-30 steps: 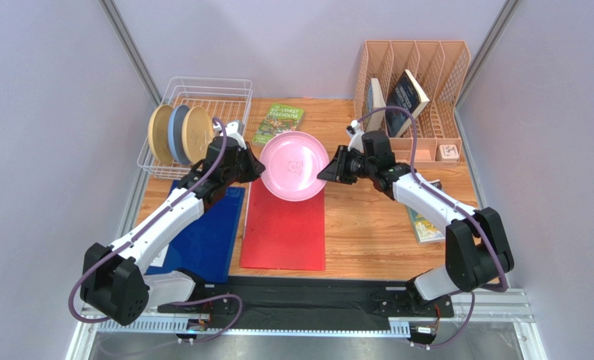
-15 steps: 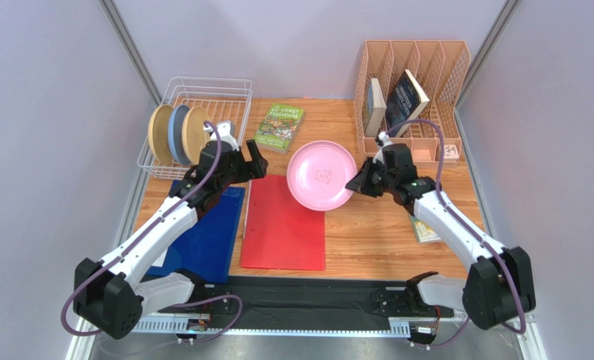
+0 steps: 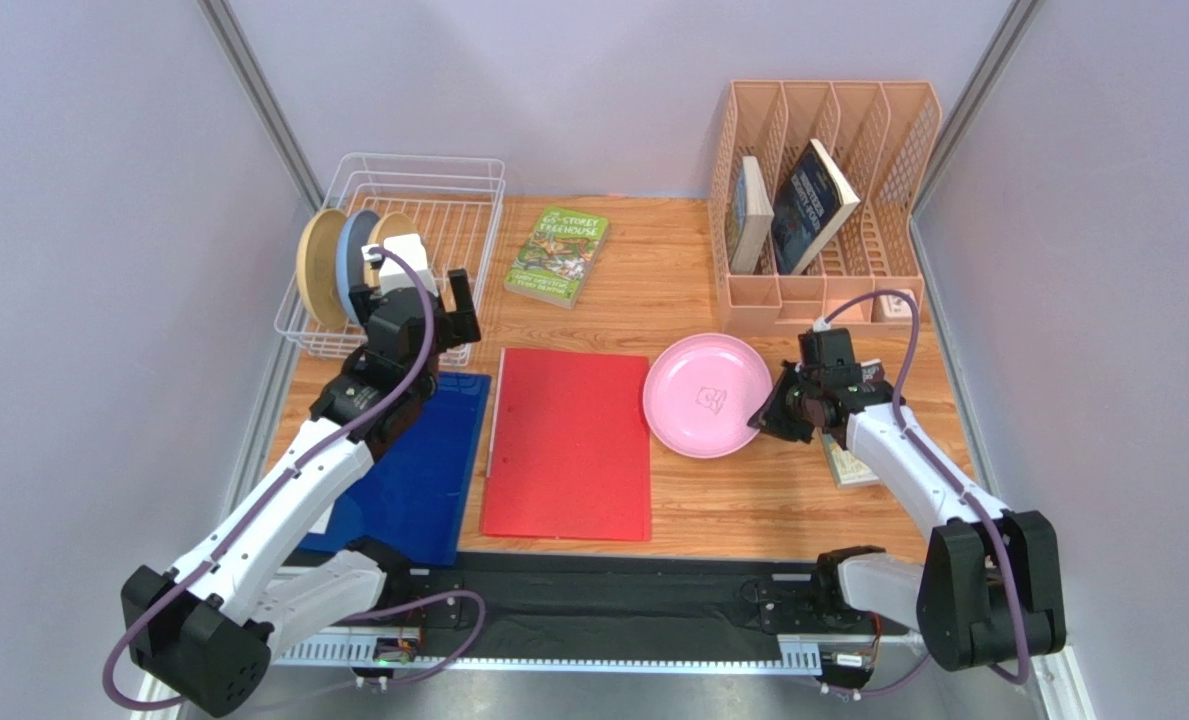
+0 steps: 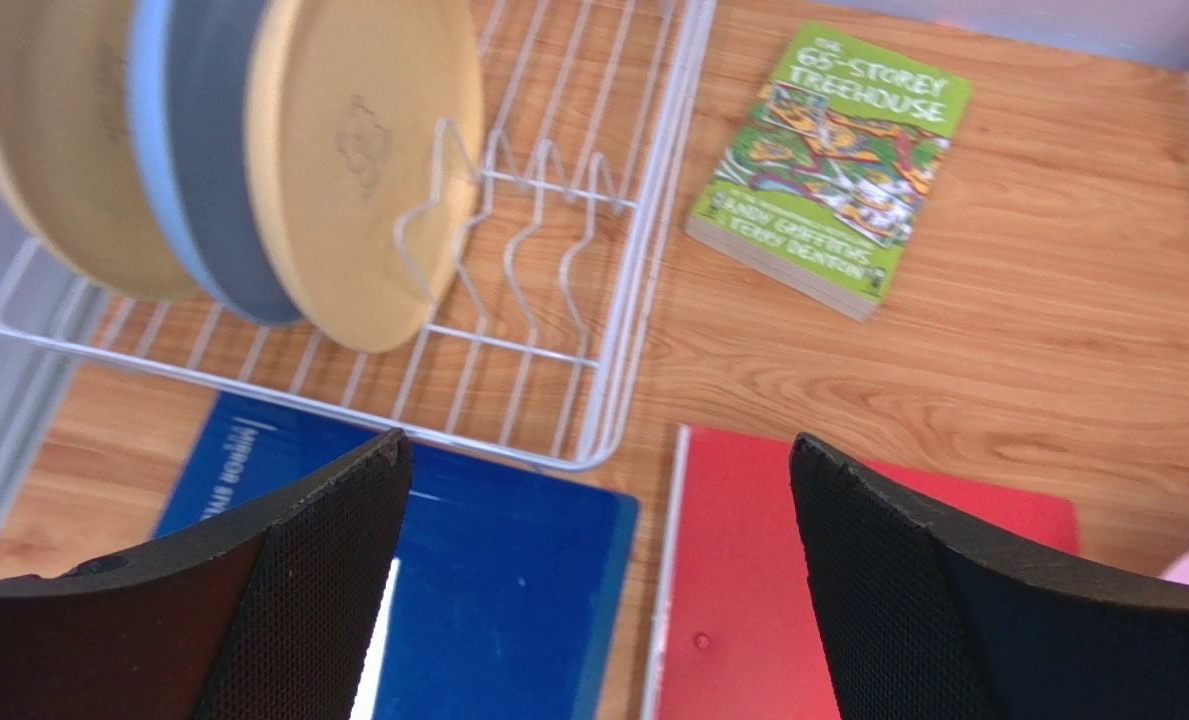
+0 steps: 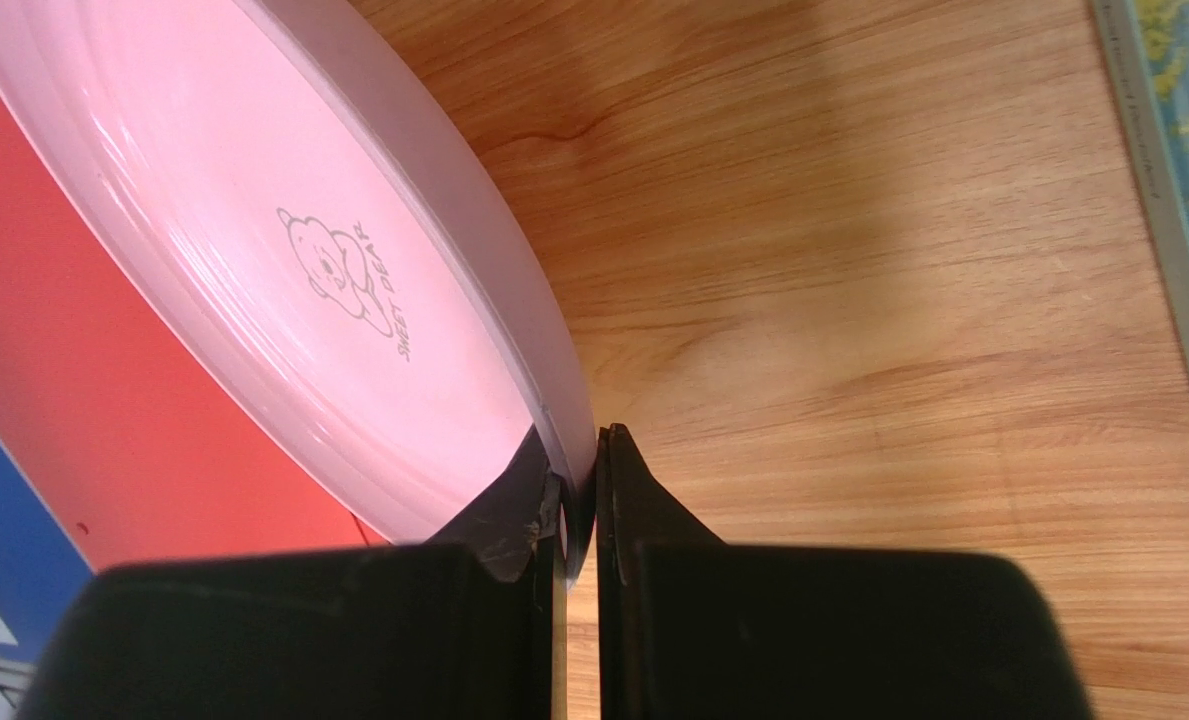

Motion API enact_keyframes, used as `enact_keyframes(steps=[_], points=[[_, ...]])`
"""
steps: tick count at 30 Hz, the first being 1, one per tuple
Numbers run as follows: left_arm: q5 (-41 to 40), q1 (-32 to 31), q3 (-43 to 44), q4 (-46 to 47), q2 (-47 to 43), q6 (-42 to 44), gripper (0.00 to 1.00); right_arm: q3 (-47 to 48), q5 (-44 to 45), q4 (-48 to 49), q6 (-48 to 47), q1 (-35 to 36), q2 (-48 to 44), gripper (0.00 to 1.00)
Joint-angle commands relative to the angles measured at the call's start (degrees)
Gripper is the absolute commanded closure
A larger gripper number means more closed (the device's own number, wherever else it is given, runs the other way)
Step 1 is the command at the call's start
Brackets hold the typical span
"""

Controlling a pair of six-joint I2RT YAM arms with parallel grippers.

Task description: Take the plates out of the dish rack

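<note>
The second tan plate's lower rim is below my left gripper, to the left in the top view, so the gripper will go sideways and down onto it next.
The pink plate is low over the wood table, right of the red folder. It is tilted in the right wrist view. My right gripper is shut on its right rim. Three plates stand upright in the white wire dish rack: a tan plate, a blue plate and a second tan plate. My left gripper hangs open and empty over the rack's near right corner.
A red folder and a blue folder lie side by side at the front. A green book lies behind them. The peach organiser holds books at the back right. Another book lies under my right arm.
My left gripper opened, let go of the pink plate and drew back left toward the rack. My right arm carried the plate to the right and lower.
</note>
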Motion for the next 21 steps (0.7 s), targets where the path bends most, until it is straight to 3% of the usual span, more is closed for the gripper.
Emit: enact_keyframes(steps=[1, 8, 12, 13, 14, 21], points=[[-5.5, 0.4, -1.2, 4.0, -2.1, 5.6, 0.00, -0.4, 1.9, 2.1, 1.3, -2.3, 1.4, 1.00], [-2.2, 6.5, -0.5, 5.0, 0.0, 5.8, 0.00, -1.9, 4.9, 2.2, 1.3, -3.4, 3.7, 0.96], [-1.2, 8.7, 0.2, 5.9, 1.4, 6.0, 0.00, -1.7, 3.3, 2.3, 1.3, -3.6, 5.7, 0.73], [-0.9, 9.4, 0.3, 6.2, 1.6, 6.1, 0.00, -1.8, 3.4, 2.6, 1.2, -3.6, 6.0, 0.56], [-0.4, 9.8, 0.4, 6.6, 2.2, 6.2, 0.00, -1.7, 3.5, 2.5, 1.1, -3.6, 6.3, 0.49], [3.2, 13.8, 1.2, 9.9, 5.8, 6.2, 0.00, -1.1, 4.9, 1.1, 0.8, -3.6, 5.1, 0.44]])
